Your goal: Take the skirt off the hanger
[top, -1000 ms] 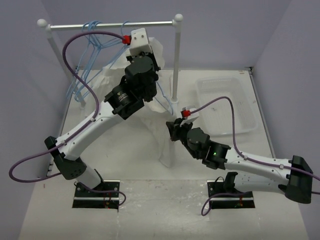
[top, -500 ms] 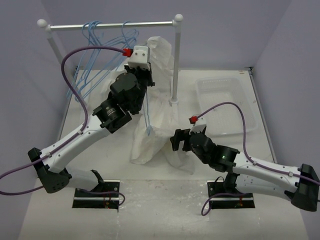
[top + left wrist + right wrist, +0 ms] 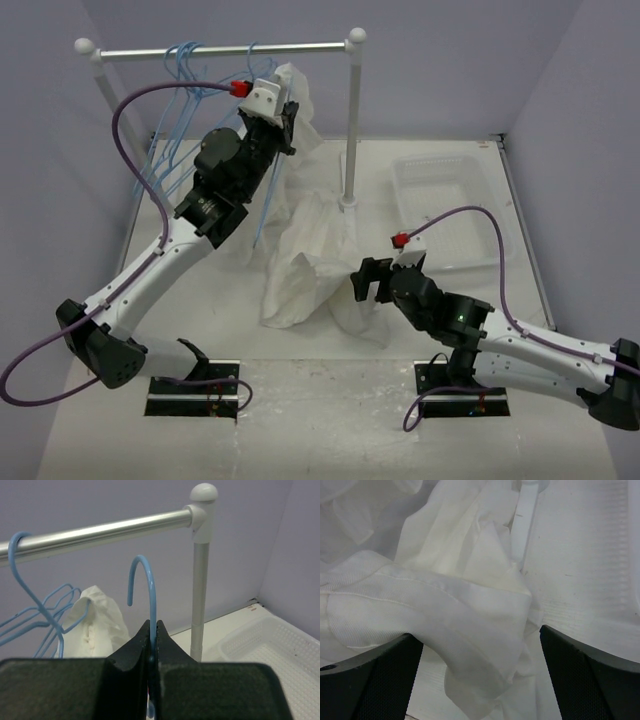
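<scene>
The hanger's hook is below the bar, so the robot's left gripper will next move up and outward, then down, to release the hook over the bare bar by the post.
The skirt (image 3: 305, 265) lies as a crumpled white heap on the table, and its folds fill the right wrist view (image 3: 445, 605). My right gripper (image 3: 368, 281) is open just right of the heap, with the cloth lying loose under its spread fingers (image 3: 479, 635). My left gripper (image 3: 283, 112) is up by the rail, shut on the blue hanger (image 3: 262, 205) at its neck (image 3: 152, 627). The hanger's hook (image 3: 145, 580) hangs free just below the rail. More white ruffled cloth (image 3: 298, 95) (image 3: 97, 622) hangs behind the left gripper; I cannot tell whether it joins the heap.
A rack spans the back, its metal rail (image 3: 220, 50) (image 3: 100, 530) carried by a white post (image 3: 352, 130) (image 3: 200, 590) that stands beside the heap. Several blue hangers (image 3: 175, 130) hang at the rail's left. A clear plastic basket (image 3: 400, 185) (image 3: 300, 630) sits at the right.
My right gripper has opened, let go of the cloth and drawn back. The left gripper has moved a little to the left and turned, and still holds the hanger up by the rail. The skirt has dropped into a heap.
</scene>
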